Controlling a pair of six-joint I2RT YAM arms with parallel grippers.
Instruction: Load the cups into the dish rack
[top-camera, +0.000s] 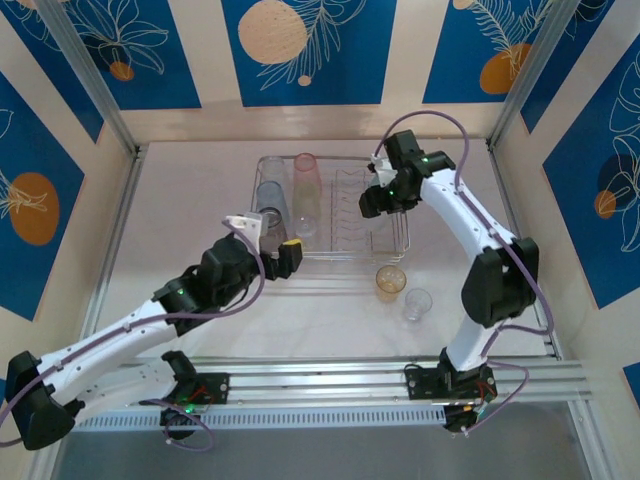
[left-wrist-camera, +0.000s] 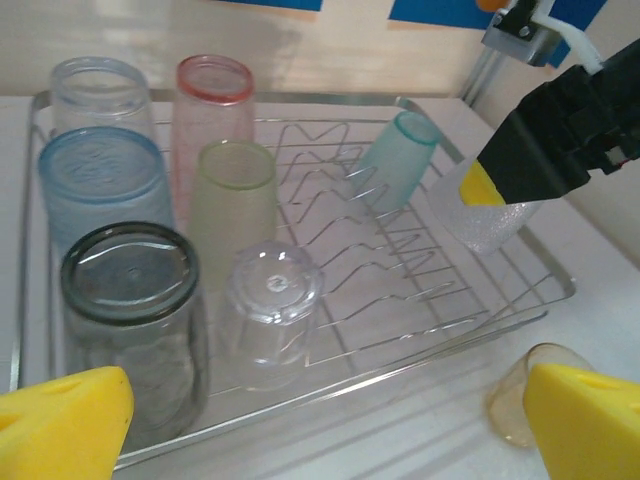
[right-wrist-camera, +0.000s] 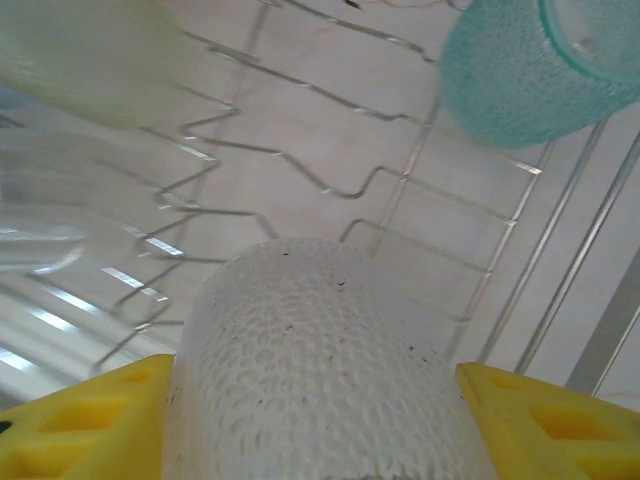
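My right gripper will come down onto the empty wires beside the teal cup and release the dimpled clear cup close to it.
The dish rack stands mid-table and holds several upturned cups. In the left wrist view I see a clear one, a pink one, a blue one, a yellow-green one, a smoky grey one, a small clear one and a tilted teal one. My left gripper hangs open at the rack's near left corner, its jaws wide apart and bare. Over the rack's right side, my right gripper is shut on a dimpled clear cup, with the teal cup just beyond.
An amber cup and a clear cup stand on the table in front of the rack's right end. In the left wrist view, the amber cup shows behind my left gripper's right finger. Metal frame posts and walls ring the table.
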